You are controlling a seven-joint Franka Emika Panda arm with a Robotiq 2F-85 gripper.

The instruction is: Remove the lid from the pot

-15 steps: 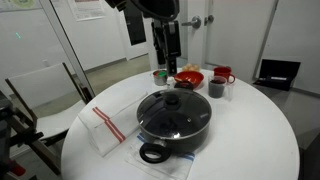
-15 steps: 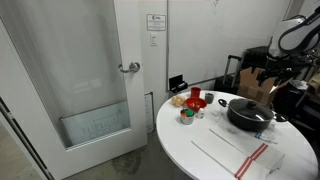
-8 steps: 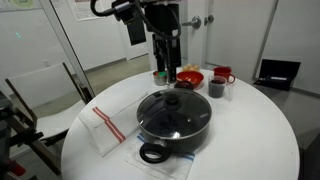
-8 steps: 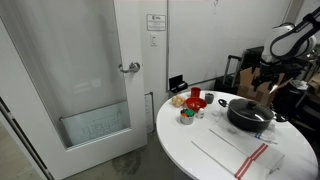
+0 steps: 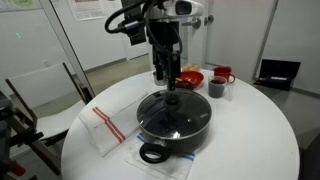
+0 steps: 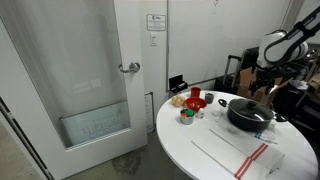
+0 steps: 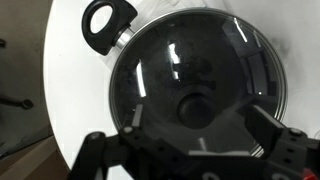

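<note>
The lid's black knob (image 5: 172,99) (image 7: 196,110) is below my gripper, between my open fingers, so I should lower my gripper onto it next and close both fingers around it.
The large black pot (image 5: 176,131) stands on the round white table (image 5: 255,130), with a loop handle toward the front. The clear glass lid (image 5: 172,108) with its small black knob (image 5: 173,99) sits on it. My gripper (image 5: 169,80) hangs open just above the knob. In the wrist view the lid (image 7: 200,70) fills the frame, the knob (image 7: 196,108) lies between my open fingers (image 7: 196,135), and a pot handle (image 7: 107,22) shows at top left. The pot (image 6: 250,113) also shows in an exterior view.
A red bowl (image 5: 189,77), a dark cup (image 5: 217,88) and a red mug (image 5: 224,75) stand behind the pot. A white cloth with red stripes (image 5: 104,125) lies beside it. A chair (image 5: 40,100) and a glass door (image 6: 90,80) are nearby.
My gripper has moved back and down to just above the lid's knob. The pot and lid have not moved.
</note>
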